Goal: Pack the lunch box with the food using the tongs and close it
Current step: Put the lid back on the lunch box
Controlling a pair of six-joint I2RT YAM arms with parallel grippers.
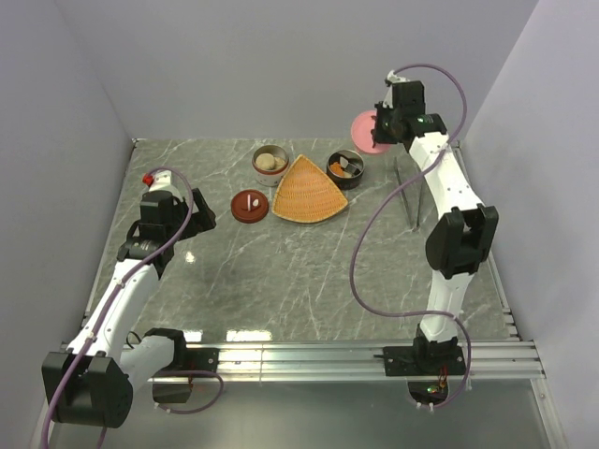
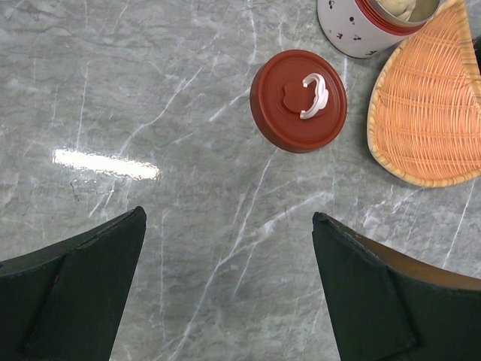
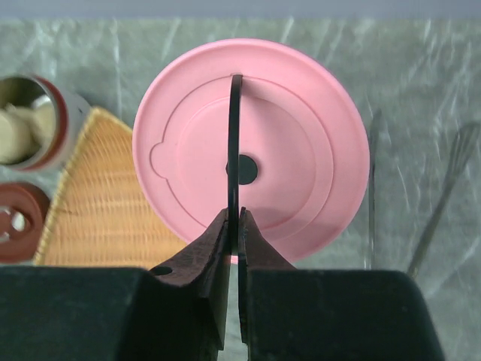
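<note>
My right gripper needs to swing left in the top view next and put the pink lid down on the dark bowl (image 1: 345,166), which is open.
My right gripper (image 3: 234,214) is shut on the thin dark strap of a pink round lid (image 3: 301,135), at the far right of the table (image 1: 360,126). The slim metal tongs (image 1: 409,192) lie on the marble beside the right arm, and also show at the right of the wrist view (image 3: 371,195). Food sits in two round containers: pale beige lumps in a white-and-red tin (image 1: 270,162), orange pieces in a dark bowl (image 1: 344,168). My left gripper (image 2: 229,226) hangs open over bare marble, short of a dark red lid (image 2: 298,100) with a white handle.
An orange woven fan-shaped tray (image 1: 309,190) lies between the tin and the bowl with nothing on it. Grey walls close in the back and both sides. A metal rail (image 1: 309,360) runs along the near edge.
</note>
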